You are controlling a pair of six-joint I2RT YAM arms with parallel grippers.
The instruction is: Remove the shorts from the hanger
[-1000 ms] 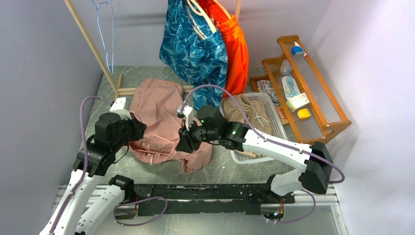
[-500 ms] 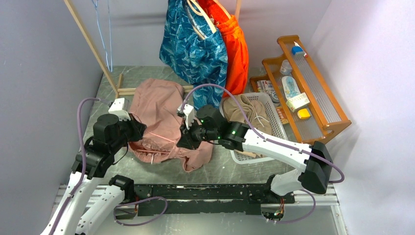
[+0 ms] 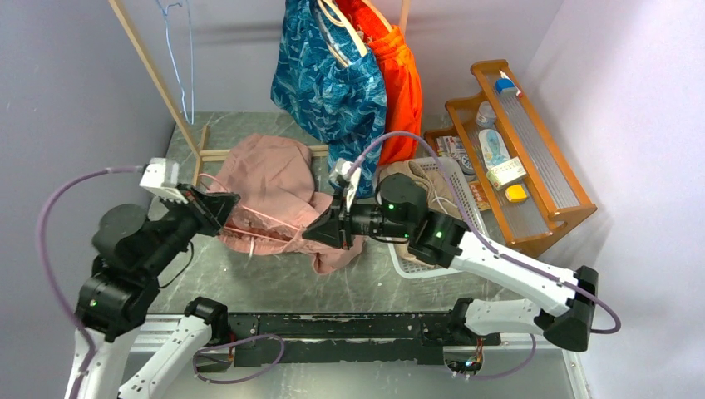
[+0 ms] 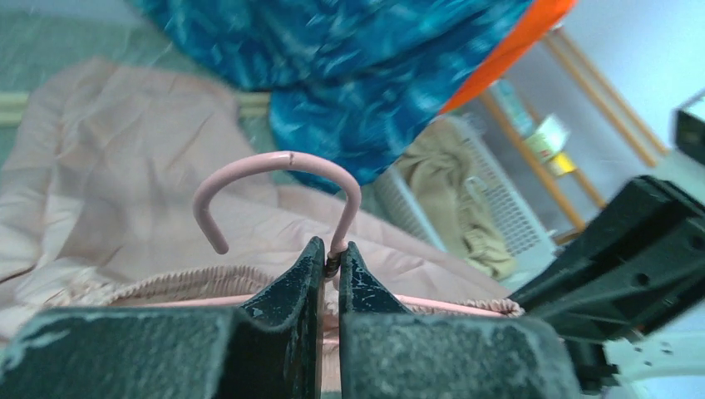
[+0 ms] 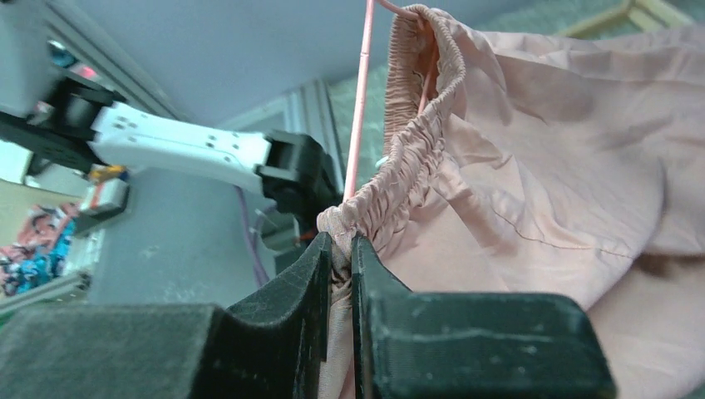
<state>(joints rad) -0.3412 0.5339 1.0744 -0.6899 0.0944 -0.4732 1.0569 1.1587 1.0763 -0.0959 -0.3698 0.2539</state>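
The waistband end is raised, so I need to lower my right gripper toward the rumpled pink cloth [image 3: 336,257] below it on the table and release the waistband.
The dusty pink shorts [image 3: 274,179] lie rumpled on the table, their waistband raised between my two grippers. My left gripper [image 3: 220,212] is shut on the neck of the pink wire hanger [image 4: 283,162], just below its hook. The elastic waistband [image 5: 416,125] runs along the hanger's wire [image 5: 359,116]. My right gripper [image 3: 314,233] is shut on a bunched end of that waistband [image 5: 337,241]. Blue leafy shorts [image 3: 328,79] and orange shorts [image 3: 401,83] hang at the back. Tan shorts [image 3: 416,189] lie in a white basket [image 3: 468,208].
A wooden clothes rail slants at the back left [image 3: 154,71], with an empty blue wire hanger [image 3: 179,50] on it. A wooden shelf [image 3: 532,154] with small items stands at the right. Grey walls close in on both sides.
My right gripper has shut on the waistband and risen. The left arm has risen and pulled left with the hanger, so the waistband is lifted and stretched.
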